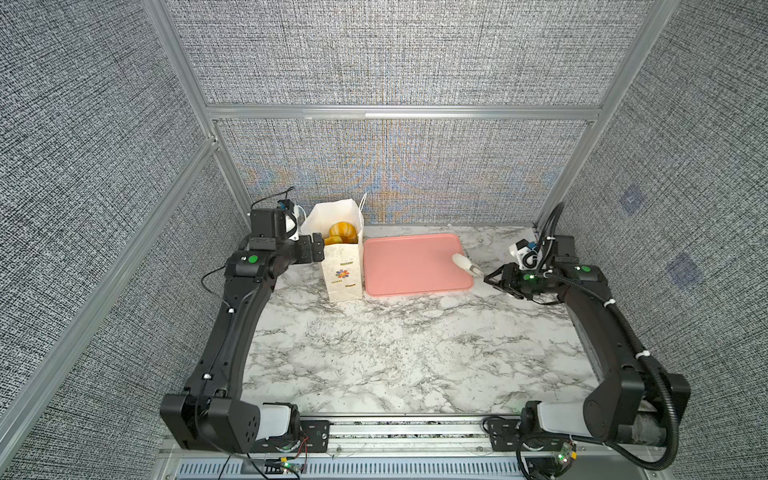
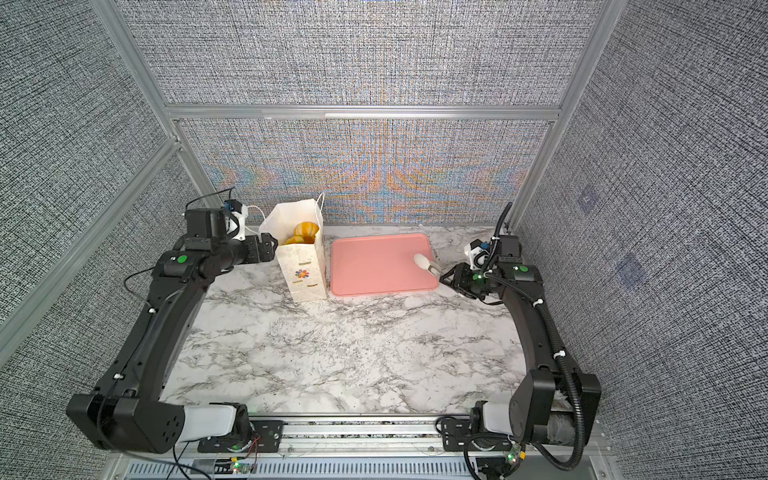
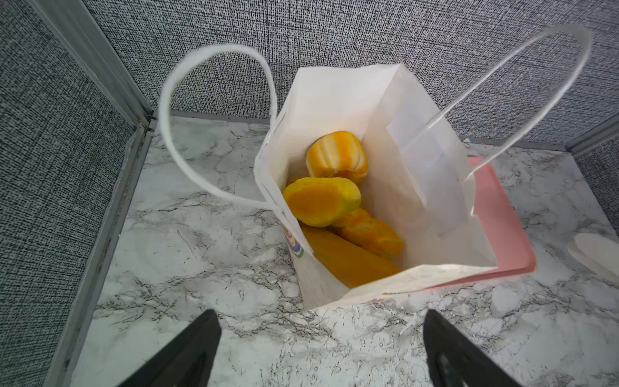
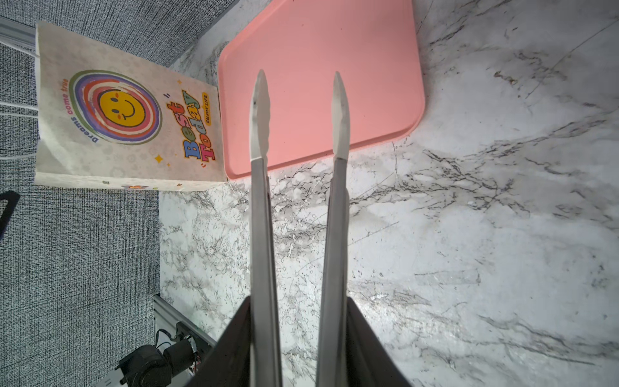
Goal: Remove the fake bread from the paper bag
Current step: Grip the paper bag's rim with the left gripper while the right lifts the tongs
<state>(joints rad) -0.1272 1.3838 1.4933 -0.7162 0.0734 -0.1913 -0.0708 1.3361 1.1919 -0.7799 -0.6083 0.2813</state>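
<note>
My open left gripper will next reach outward onto the bag's rim point(image 3: 288, 223) on the side away from the pink tray, because the bag's rim there stands just outward of my fingers.
The white paper bag point(image 1: 340, 270) point(image 2: 305, 270) stands upright and open at the back left of the marble table. Several golden-yellow pieces of fake bread point(image 1: 341, 232) point(image 2: 305, 233) point(image 3: 321, 201) lie inside it. My left gripper point(image 1: 318, 247) point(image 2: 268, 245) point(image 3: 321, 318) hovers just left of the bag's rim, open and empty. My right gripper point(image 1: 498, 282) point(image 2: 451, 282) point(image 4: 299, 301) is shut on metal tongs point(image 1: 465, 264) point(image 4: 261, 201). Their white tips stand apart over the right end of the pink tray, with nothing between them.
A flat pink tray point(image 1: 407, 266) point(image 2: 374, 266) point(image 4: 318, 50) lies right beside the bag, bare. Textured grey walls with aluminium posts close in the back and both sides. The bag's cord handles point(image 3: 174, 134) stick out sideways.
</note>
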